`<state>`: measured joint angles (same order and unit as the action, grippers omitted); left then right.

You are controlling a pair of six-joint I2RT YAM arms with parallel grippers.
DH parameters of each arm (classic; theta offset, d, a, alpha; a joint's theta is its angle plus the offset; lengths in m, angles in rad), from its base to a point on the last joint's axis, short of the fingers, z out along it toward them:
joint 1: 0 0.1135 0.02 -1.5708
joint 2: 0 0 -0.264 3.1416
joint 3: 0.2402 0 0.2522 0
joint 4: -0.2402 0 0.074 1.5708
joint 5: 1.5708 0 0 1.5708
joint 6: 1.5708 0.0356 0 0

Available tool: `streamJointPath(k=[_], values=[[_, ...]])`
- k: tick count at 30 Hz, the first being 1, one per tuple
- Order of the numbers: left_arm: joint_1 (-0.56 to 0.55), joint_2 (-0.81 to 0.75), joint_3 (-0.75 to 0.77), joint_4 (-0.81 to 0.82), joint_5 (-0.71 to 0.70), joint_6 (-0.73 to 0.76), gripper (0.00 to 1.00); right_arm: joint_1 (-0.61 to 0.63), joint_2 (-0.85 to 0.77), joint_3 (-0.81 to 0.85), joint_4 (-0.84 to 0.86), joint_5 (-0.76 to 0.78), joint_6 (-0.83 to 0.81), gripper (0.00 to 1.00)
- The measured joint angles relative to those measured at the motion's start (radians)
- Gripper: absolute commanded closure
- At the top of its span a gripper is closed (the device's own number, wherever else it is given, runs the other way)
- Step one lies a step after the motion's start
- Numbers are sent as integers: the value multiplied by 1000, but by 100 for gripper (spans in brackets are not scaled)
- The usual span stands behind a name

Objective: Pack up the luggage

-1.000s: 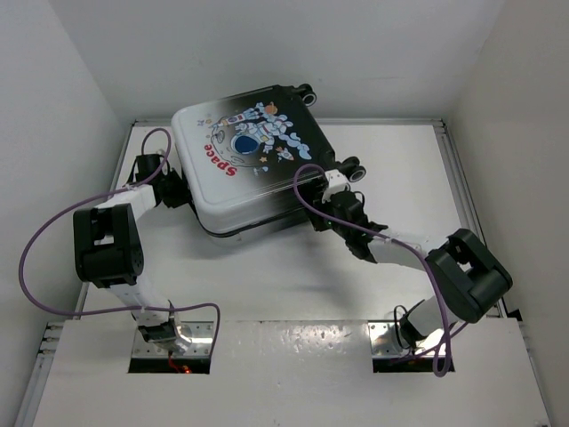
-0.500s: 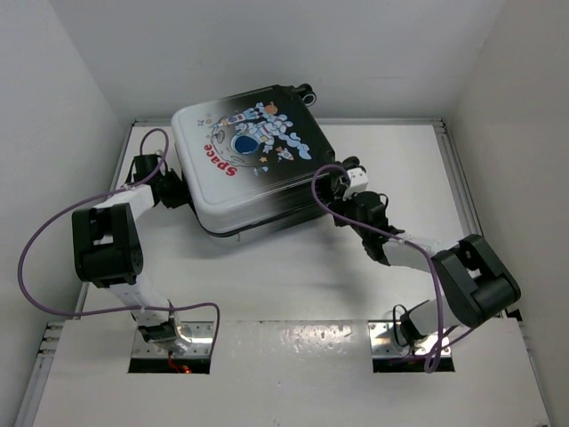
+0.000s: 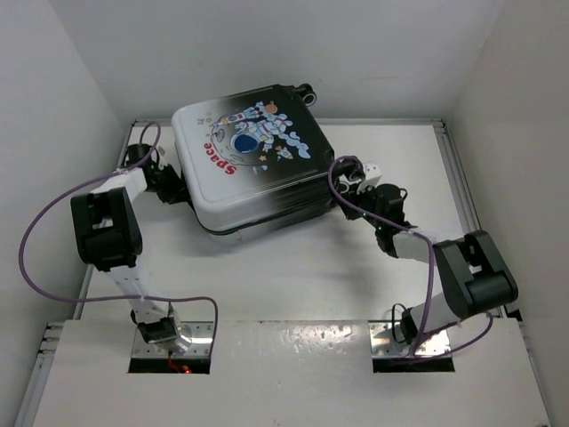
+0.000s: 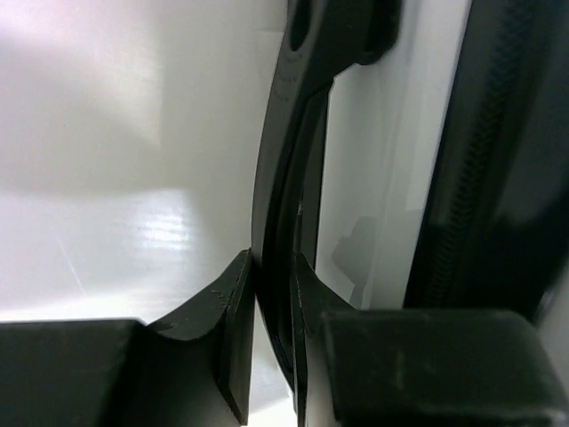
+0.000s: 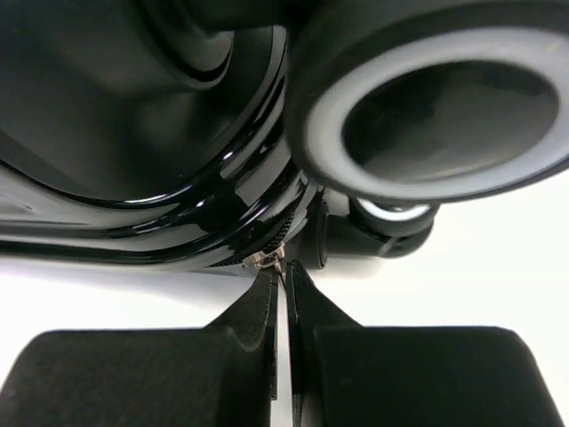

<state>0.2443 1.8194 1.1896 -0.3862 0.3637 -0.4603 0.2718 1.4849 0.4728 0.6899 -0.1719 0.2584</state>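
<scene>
I should next move the black side handle (image 3: 183,191) outward with my left gripper before opening, as my left gripper is steadying the luggage and my right gripper is holding the zipper pull.
The luggage (image 3: 253,165) lies flat and closed at the back of the table, astronaut and "Space" print facing up. My left gripper (image 3: 169,189) is at its left side, shut on the luggage's black side handle (image 4: 293,178), which runs between the jaws (image 4: 274,267). My right gripper (image 3: 348,182) is at the right corner by a black caster (image 5: 436,107). It (image 5: 284,271) is shut on the small metal zipper pull (image 5: 267,259) on the zipper track of the glossy black shell (image 5: 133,178).
White walls close in the table on the left, back and right. A raised rail (image 3: 453,169) runs along the right edge. Purple cables (image 3: 36,231) loop from both arms. A second caster (image 3: 307,92) sticks out at the luggage's far corner.
My right gripper has moved right along the luggage's near-right edge toward the caster, its arm swinging outward. My left gripper has shifted slightly back at the left side.
</scene>
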Motion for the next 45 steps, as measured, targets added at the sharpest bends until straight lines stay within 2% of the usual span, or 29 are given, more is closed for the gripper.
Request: streamJointPath(k=[5,11,19,24,37,38,39,40,41,42,45], values=[[6,142,211,-107,19,57,100,-61,99,69,48,-124,6,100],[6,253,378,-159,29,109,100,-117,240,191,89,-226,5,100],[3,393,603,-200,54,206,100,-181,504,491,110,-339,-1,100],[-3,409,634,-214,39,266,100,-185,657,675,117,-411,13,100],[-22,409,649,-205,-20,373,100,-179,1070,1319,37,-477,117,100],[-23,409,649,-200,-25,373,91,-178,1099,1361,31,-485,125,100],[-23,409,650,-190,-31,374,66,-177,1125,1402,27,-495,132,100],[-23,409,650,-178,-39,383,21,-177,1143,1431,24,-502,139,100],[-23,409,650,-164,-54,408,8,-177,1154,1448,23,-510,144,100],[-18,409,650,-148,-110,418,0,-177,1157,1452,23,-509,147,100],[14,406,631,-113,-108,410,0,-171,1153,1434,41,-502,154,100]])
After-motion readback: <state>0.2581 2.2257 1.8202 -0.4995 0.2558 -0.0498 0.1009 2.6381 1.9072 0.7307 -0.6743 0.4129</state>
